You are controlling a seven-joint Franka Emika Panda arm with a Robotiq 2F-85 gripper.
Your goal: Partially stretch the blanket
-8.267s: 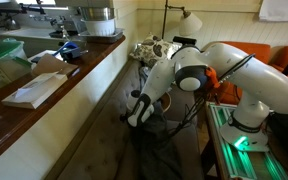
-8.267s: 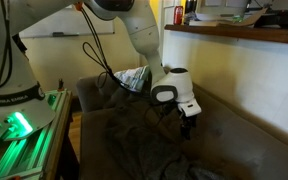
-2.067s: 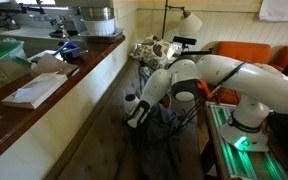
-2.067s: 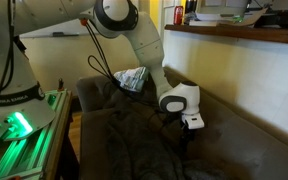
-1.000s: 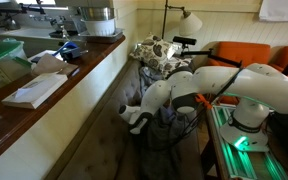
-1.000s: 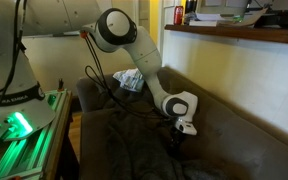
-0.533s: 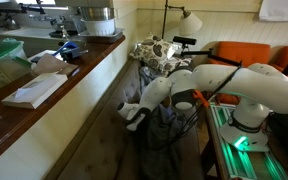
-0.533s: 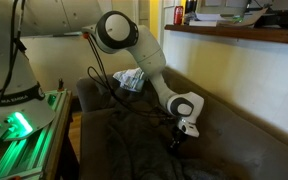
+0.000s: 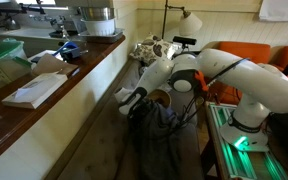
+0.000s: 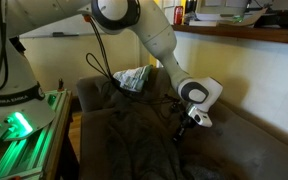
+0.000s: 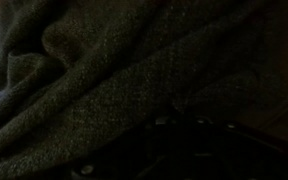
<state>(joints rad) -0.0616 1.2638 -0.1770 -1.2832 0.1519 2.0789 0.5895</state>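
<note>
My gripper rises outward to the couch back's top and releases the heap of cloth next, as that top lies above and outward of my gripper.
The blanket (image 10: 124,145) is a dark charcoal cloth, wrinkled into many folds, spread over the couch seat in both exterior views (image 9: 109,145). My gripper (image 10: 185,128) hangs just above it near the couch back, and a small peak of cloth rises up into its shut fingers. From the opposite side the gripper (image 9: 132,101) sits low over the same dark cloth. In the wrist view the blanket (image 11: 114,70) fills almost the whole picture, and the dark fingers at the bottom edge are hard to make out.
A white patterned cloth bundle (image 10: 134,78) lies at the couch's far end (image 9: 154,48). A wooden counter (image 9: 44,95) runs along the couch back. The green-lit robot stand (image 10: 24,125) is beside the couch. Black cables (image 10: 99,65) hang over the armrest.
My gripper has shut on a fold of the blanket, then lifted and shifted toward the couch back, drawing the cloth up into a small peak.
</note>
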